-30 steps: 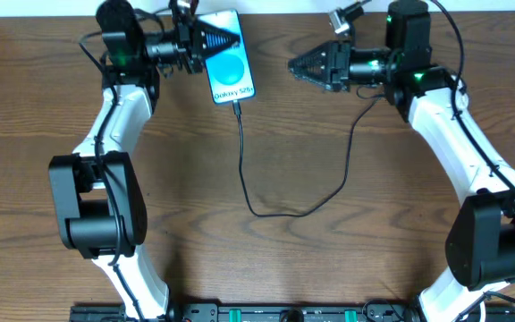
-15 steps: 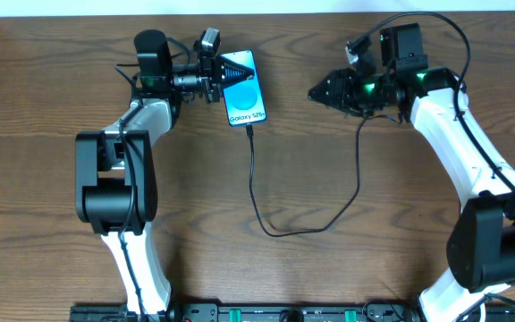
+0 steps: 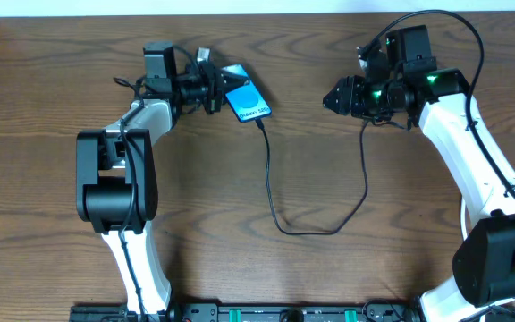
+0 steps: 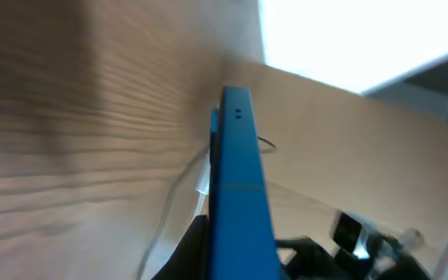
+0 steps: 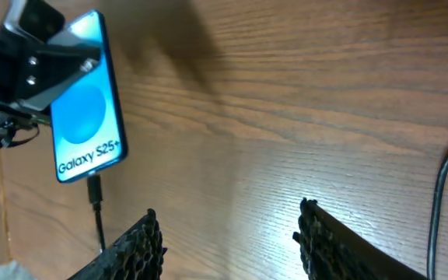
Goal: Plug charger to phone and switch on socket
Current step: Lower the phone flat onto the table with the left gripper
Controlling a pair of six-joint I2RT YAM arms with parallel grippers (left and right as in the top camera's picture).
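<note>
I will next pull my left gripper back and down and let go of the phone (image 3: 249, 98), as its cable is already plugged in and the bare tabletop is below and back of it.
The phone (image 3: 249, 98), its blue screen reading "Galaxy S25+", is held tilted at the back of the table by my left gripper (image 3: 221, 88), which is shut on its upper end. It shows edge-on in the left wrist view (image 4: 239, 187) and face-on in the right wrist view (image 5: 88, 101). The charger's thin black cable (image 3: 280, 215) is plugged into the phone's lower end (image 5: 93, 189), loops forward, then runs up under my right arm. My right gripper (image 3: 332, 96) is open and empty, right of the phone (image 5: 228, 225). The socket and the white plug head are out of view.
The brown wooden table (image 3: 240, 277) ends at a white strip along the back (image 3: 266, 7). Both arm bases stand at the front edge, the left one (image 3: 114, 188) and the right one (image 3: 499, 259). A stretch of cable (image 5: 442, 183) lies right of my right fingers.
My left gripper has carried the phone forward and a little rightward, turning it to a slant. The cable loop shifted right with it. My right gripper moved right and stays open.
</note>
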